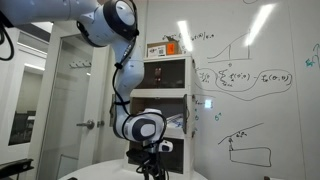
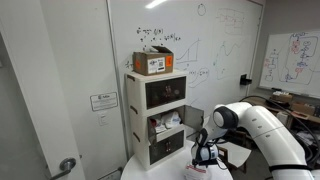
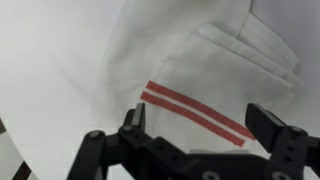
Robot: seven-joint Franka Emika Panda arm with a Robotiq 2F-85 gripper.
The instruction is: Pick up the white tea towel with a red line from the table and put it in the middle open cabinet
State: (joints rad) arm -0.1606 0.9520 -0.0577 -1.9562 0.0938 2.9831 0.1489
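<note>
I will first move my gripper down from above the towel to get the fold beside the red lines between my open fingers, and then I will close it.
The white tea towel with two red lines fills the wrist view, lying crumpled on the white table. My gripper is open just above it, its fingers on either side of the red lines. In both exterior views my gripper hangs low over the table in front of the cabinet; the towel is barely visible there. The cabinet's middle compartment is open and holds something white.
A cardboard box sits on top of the cabinet. A whiteboard wall stands behind. A door is beside the cabinet. The round table's edge shows low in an exterior view.
</note>
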